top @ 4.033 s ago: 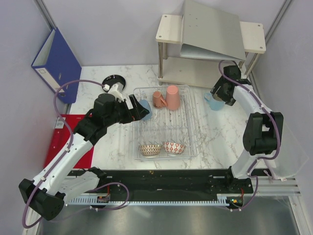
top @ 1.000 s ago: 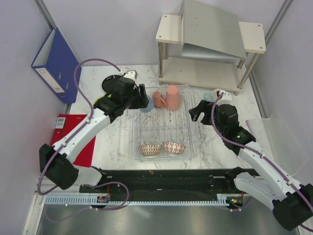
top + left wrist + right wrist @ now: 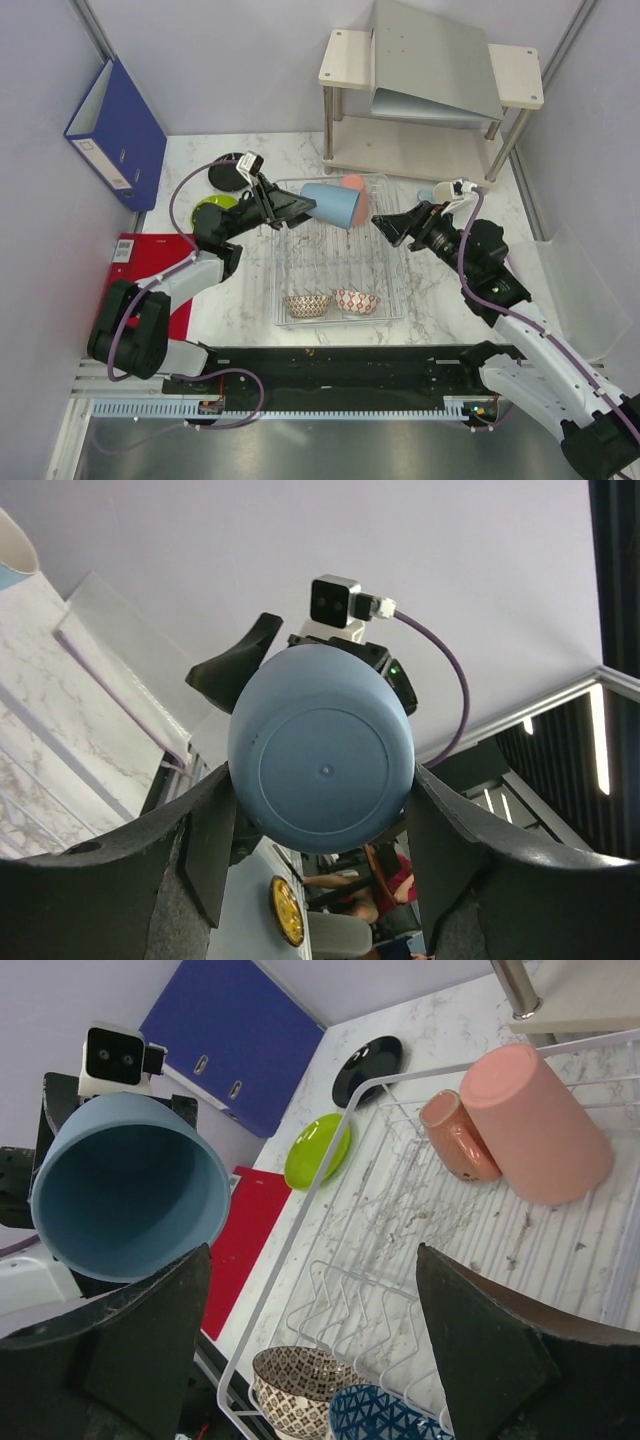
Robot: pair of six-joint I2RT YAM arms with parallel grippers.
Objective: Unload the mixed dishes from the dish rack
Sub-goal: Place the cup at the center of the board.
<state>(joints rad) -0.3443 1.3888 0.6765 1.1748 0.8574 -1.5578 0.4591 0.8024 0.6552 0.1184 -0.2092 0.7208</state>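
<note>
My right gripper is to move toward the left in the top view next, straddling the rim of the light-blue cup's opening (image 3: 353, 208) (image 3: 134, 1200).
My left gripper (image 3: 298, 206) is shut on a light-blue cup (image 3: 332, 204) and holds it on its side above the back of the dish rack (image 3: 338, 262), mouth toward the right. In the left wrist view the cup's base (image 3: 320, 763) sits between the fingers. My right gripper (image 3: 386, 228) is open and empty, just right of the cup, facing its mouth (image 3: 125, 1185). In the rack lie a salmon-pink cup (image 3: 535, 1125), a pink mug (image 3: 458, 1138) and two patterned bowls (image 3: 307, 305) (image 3: 357, 301). A black plate (image 3: 228, 172) and a lime-green plate (image 3: 212, 207) lie on the table left of the rack.
A beige two-tier shelf (image 3: 430, 90) stands at the back right. A sliver of a second blue cup (image 3: 426, 197) shows on the table right of the rack. A blue binder (image 3: 115, 130) leans at the back left, and a red folder (image 3: 135, 270) lies at the left.
The left gripper has lifted the blue cup off the rack's back left and tipped it toward the right. The right gripper has swung left over the rack toward the cup.
</note>
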